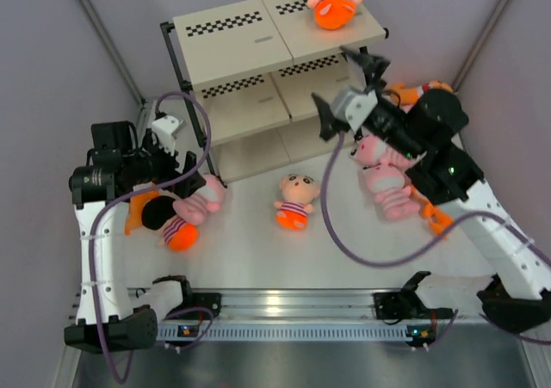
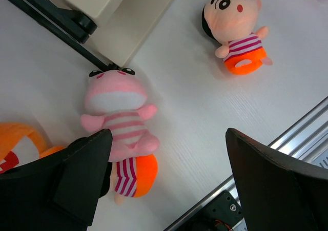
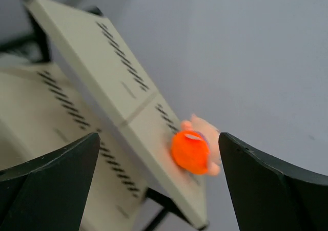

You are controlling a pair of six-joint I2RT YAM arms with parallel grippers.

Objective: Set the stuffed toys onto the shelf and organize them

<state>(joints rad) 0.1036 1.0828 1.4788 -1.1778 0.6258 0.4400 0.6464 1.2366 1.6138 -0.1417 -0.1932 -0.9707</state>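
The right gripper moves back from the shelf to the mid-table doll next and lowers to the doll's orange bottom toward the metal rail.
The shelf stands at the back of the table. One doll lies on its top board, right end; it also shows in the right wrist view. My right gripper is open and empty, raised in front of the shelf's right side. My left gripper is open and empty, high over a pink animal that lies on a doll with an orange bottom. Another doll lies at mid-table, also in the left wrist view. An orange shark lies by the left arm.
Two pink animals lie on the table under the right arm, with one orange toy behind them and one beside them. The shelf's black foot is close to the left pink animal. A metal rail runs along the near edge.
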